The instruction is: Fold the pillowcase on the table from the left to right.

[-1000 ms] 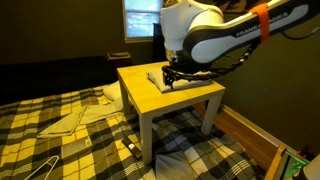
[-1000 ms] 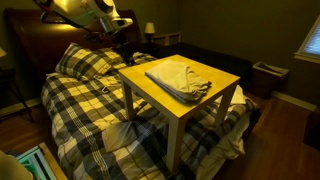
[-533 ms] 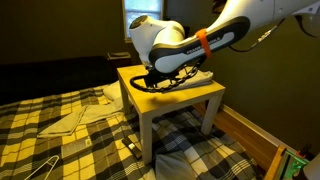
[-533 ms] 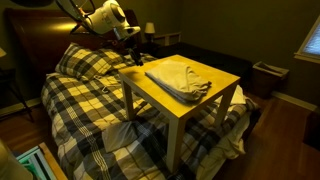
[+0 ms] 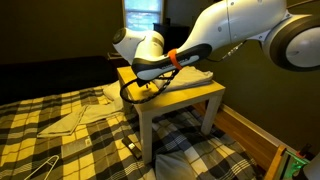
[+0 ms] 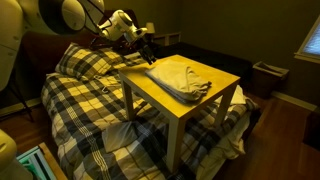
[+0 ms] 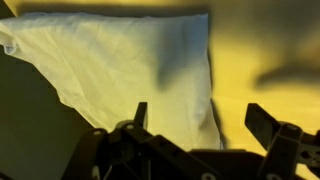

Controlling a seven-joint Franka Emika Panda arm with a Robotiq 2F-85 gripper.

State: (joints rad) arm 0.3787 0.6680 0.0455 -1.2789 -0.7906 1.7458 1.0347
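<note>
My gripper should go down onto the pillowcase's edge [image 6: 152, 72] [image 7: 208, 108] below it and close there, because that edge already runs between my two open fingers.
A pale cream pillowcase [image 6: 178, 78] lies folded and rumpled on the small yellow table [image 6: 215, 100]. In the wrist view the pillowcase [image 7: 120, 60] fills the upper left, with its edge running down the middle between my fingers. My gripper [image 7: 200, 118] is open and empty, hovering above the cloth's edge. In an exterior view the gripper [image 6: 148, 47] is at the table's far corner, just beyond the cloth. In an exterior view the arm [image 5: 160, 60] hides part of the pillowcase.
A plaid-covered bed [image 6: 80, 110] lies beside and under the table, with pillows [image 6: 85, 62] near the headboard. Loose cloths [image 5: 75, 118] and a wire hanger [image 5: 35, 168] lie on the plaid cover. A bin [image 6: 267, 77] stands by the far wall.
The arm has swung in from over the bed beside the table toward the table's corner and lower, bringing the open gripper to the pillowcase's edge. The pillowcase has not moved.
</note>
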